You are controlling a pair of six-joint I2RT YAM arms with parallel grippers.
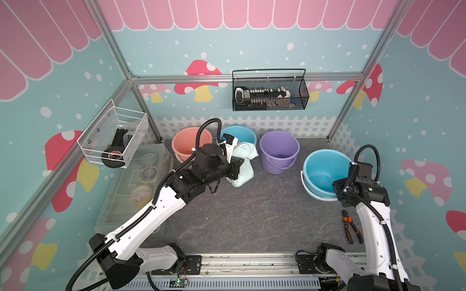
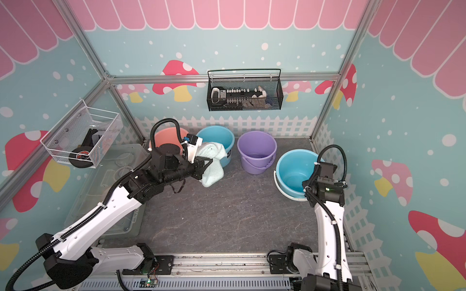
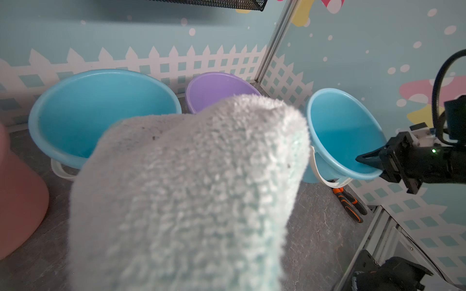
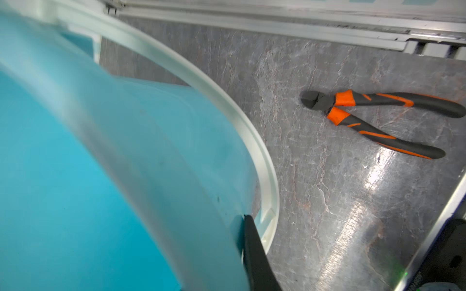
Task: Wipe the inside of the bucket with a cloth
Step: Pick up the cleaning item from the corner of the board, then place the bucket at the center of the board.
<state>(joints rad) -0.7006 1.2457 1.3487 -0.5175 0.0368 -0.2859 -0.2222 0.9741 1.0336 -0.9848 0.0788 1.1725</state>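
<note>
My right gripper brings the bucket next across to the bare tabletop near the hanging cloth and releases the bucket's rim, since both are far apart.
My left gripper point(image 1: 240, 166) is shut on the pale aqua cloth point(image 1: 248, 151), which hangs from it above the table floor at centre left. The cloth point(image 3: 189, 189) fills about a third of the left wrist view and hides the fingers. The blue bucket point(image 1: 320, 171) with a white handle stands at the right, tipped so its mouth faces the left arm point(image 3: 338, 131). My right gripper point(image 1: 336, 187) is shut on its near right rim, one black finger point(image 4: 252, 241) against the outer wall and the other inside point(image 3: 365, 158). The bucket's inside looks bare.
Three more buckets stand along the back: pink point(image 1: 189, 143), blue point(image 1: 242, 133) and purple point(image 1: 278, 148). Orange-black pliers point(image 1: 351, 229) lie by the right wall. A clear plastic box point(image 1: 136, 189) sits at the left, below a white wire basket point(image 1: 113, 136).
</note>
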